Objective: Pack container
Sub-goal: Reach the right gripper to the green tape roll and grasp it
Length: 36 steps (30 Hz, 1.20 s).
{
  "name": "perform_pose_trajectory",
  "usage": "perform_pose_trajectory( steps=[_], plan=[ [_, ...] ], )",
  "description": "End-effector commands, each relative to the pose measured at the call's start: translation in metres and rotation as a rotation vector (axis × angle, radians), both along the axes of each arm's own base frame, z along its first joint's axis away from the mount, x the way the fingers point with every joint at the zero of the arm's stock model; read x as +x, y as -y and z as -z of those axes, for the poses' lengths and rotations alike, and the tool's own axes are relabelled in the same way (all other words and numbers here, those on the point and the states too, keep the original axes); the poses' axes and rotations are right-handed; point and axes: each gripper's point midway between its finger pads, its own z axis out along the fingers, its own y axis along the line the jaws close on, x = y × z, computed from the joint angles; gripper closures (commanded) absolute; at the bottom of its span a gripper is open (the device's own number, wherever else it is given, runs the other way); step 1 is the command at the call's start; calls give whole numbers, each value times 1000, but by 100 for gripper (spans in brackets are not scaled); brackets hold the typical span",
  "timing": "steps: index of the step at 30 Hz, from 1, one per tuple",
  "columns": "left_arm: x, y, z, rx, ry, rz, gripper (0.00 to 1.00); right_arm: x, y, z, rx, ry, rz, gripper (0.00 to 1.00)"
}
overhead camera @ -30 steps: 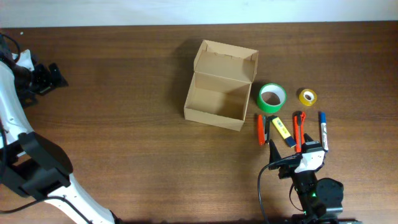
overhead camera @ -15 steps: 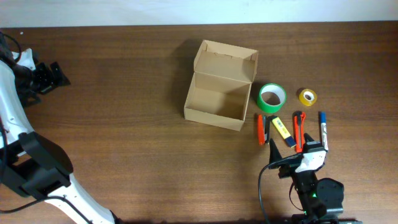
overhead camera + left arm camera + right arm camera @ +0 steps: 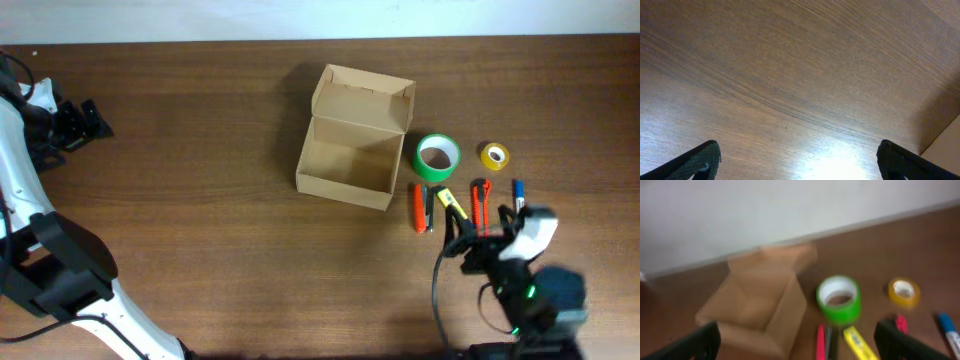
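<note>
The green tape roll's rim (image 3: 456, 157) (image 3: 856, 296) has bare wood on the side facing the yellow roll, which leaves room for a finger, so my right gripper will next go outward and then down onto it there.
The container (image 3: 345, 165) is an open tan cardboard box at mid table, its flap lid standing up at the back; it shows blurred in the right wrist view (image 3: 755, 302). Right of it lie a green tape roll (image 3: 437, 157), a yellow tape roll (image 3: 494, 156) and several pens (image 3: 452, 203). My right gripper (image 3: 478, 238) is open and empty, just in front of the pens; its wrist view (image 3: 800, 345) shows the green roll (image 3: 839, 299) and yellow roll (image 3: 903, 291) ahead. My left gripper (image 3: 80, 122) is open and empty at the far left, over bare wood (image 3: 800, 162).
The pens are a yellow one (image 3: 479, 198) and a blue one (image 3: 518, 192), with a red and black stapler and a red box cutter beside them. The table's back edge meets a white wall (image 3: 790, 215). A pale surface (image 3: 946, 150) shows beyond the table's edge.
My right gripper has risen, close to the pens. The left gripper shifted slightly. The box, tapes and pens have not moved.
</note>
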Motion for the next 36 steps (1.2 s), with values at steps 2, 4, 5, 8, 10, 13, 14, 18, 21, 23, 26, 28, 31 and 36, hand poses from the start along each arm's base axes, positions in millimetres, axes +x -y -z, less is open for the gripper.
perform_pose_trajectory(
  steps=[2,4,5,8,10,13,14,18,21,23,26,28,31,36],
  plan=[
    [-1,3,-1,-8,6,21,1,23,-16,-33,-19,-206,-101,1],
    [-1,3,-1,-8,6,21,0,37,-22,-47,-28,-313,-142,1],
    [-1,3,-1,-8,6,21,0,44,-24,-55,-30,-350,-159,1],
    [-1,3,-1,-8,6,21,0,65,-39,-83,9,-426,-243,1],
    [-1,3,-1,-8,6,21,1,80,-44,-97,-55,-416,-314,1],
    [-1,3,-1,-8,6,21,1,110,-39,-105,-87,-423,-295,1],
    [-1,3,-1,-8,6,21,0,120,-36,-102,-98,-445,-278,1],
    [-1,3,-1,-9,6,21,0,146,-11,-65,-131,-647,-131,9],
    [-1,3,-1,-8,6,20,0,154,-1,-23,-153,-832,-85,12],
    [-1,2,-1,-8,6,19,1,158,1,2,-165,-916,-78,12],
    [-1,2,-1,-8,6,19,0,164,6,32,-189,-1003,-64,12],
    [-1,2,-1,-8,6,19,0,167,14,46,-214,-1038,-39,12],
    [-1,2,-1,-8,6,19,0,170,28,60,-235,-1075,-4,11],
    [-1,2,-1,-8,6,19,0,176,50,76,-210,-1097,38,11]
  ],
)
